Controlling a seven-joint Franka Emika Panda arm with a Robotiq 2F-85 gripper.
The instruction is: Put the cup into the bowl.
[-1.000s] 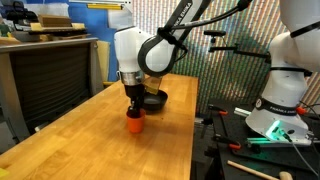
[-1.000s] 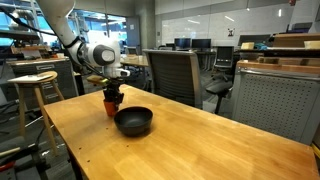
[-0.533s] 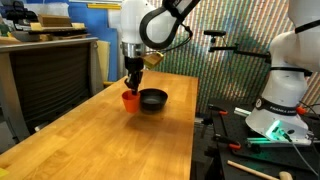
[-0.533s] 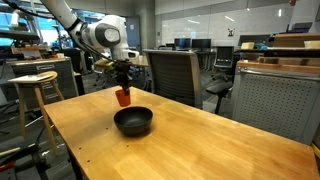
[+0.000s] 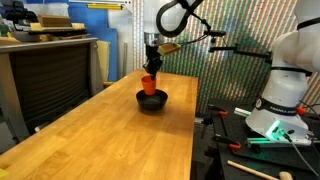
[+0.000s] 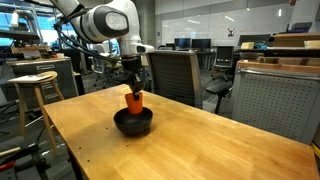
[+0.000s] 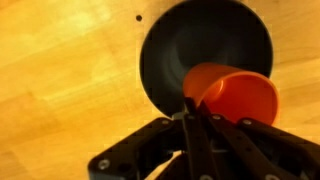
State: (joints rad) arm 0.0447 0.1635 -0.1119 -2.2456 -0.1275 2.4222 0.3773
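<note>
My gripper will next lower the orange-red cup [image 5: 149,84] into the black bowl and release it, as the cup's base is already over the bowl's inside.
The orange-red cup [image 5: 149,84] [image 6: 134,101] [image 7: 235,93] hangs in my gripper [image 5: 151,73] [image 6: 133,89] [image 7: 190,105], which is shut on its rim. The cup is directly above the black bowl [image 5: 152,102] [image 6: 133,122] [image 7: 190,45], its base close over the bowl's inside in both exterior views. In the wrist view the cup is tilted and overlaps the bowl's lower right part. The bowl stands on the wooden table [image 5: 100,140] [image 6: 200,150].
A black office chair [image 6: 172,75] stands behind the table. A wooden stool [image 6: 33,85] is beside the table's end. A white robot base [image 5: 285,90] and tools lie on a bench beside the table. A dark cabinet [image 5: 50,80] stands along the other side.
My gripper has lifted the cup off the table and carried it sideways to above the bowl.
</note>
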